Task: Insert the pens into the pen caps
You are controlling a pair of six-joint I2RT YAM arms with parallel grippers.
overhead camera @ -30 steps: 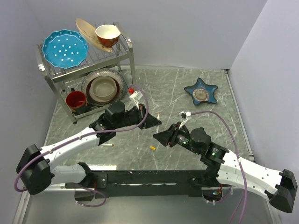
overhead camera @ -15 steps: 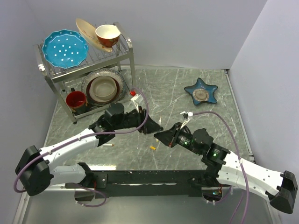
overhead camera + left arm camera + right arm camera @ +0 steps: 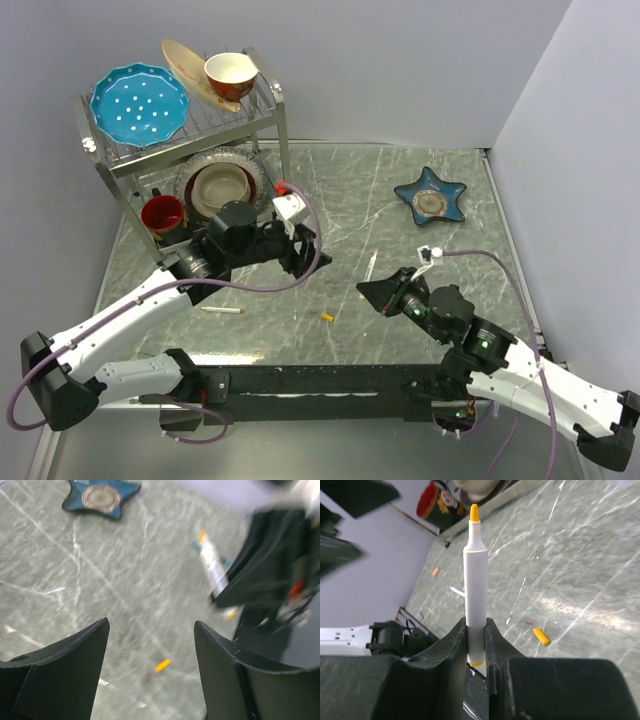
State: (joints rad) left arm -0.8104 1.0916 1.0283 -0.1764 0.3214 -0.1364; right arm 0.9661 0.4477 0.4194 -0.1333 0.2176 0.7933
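Note:
The loose orange pen cap (image 3: pixel 327 317) (image 3: pixel 162 665) lies below my left gripper and nearer the base. My left gripper will next move its open fingers back and down to straddle it.
My right gripper (image 3: pixel 476 622) is shut on a white pen (image 3: pixel 476 590) near its orange back end, and the pen's orange tip points up and away from the jaws. From above, this pen (image 3: pixel 371 266) sticks out of the right gripper (image 3: pixel 365 290) toward the back of the table. An orange pen cap (image 3: pixel 326 316) lies loose on the table to the left of that gripper. My left gripper (image 3: pixel 303 255) stands open and empty further left. In its wrist view the orange cap (image 3: pixel 161 665) shows on the table between its fingers (image 3: pixel 95 640). A second white pen (image 3: pixel 222 310) lies by the left arm. A small pink cap (image 3: pixel 436 572) lies beyond it.
A dish rack (image 3: pixel 282 130) with bowls and plates stands at the back left, close behind the left gripper. A blue star-shaped dish (image 3: pixel 430 197) sits at the back right. The table's near edge carries the black base rail (image 3: pixel 320 380).
The left gripper has opened, let go of the white pen and drawn back to the left. The right gripper has shut on that pen and moved right with it.

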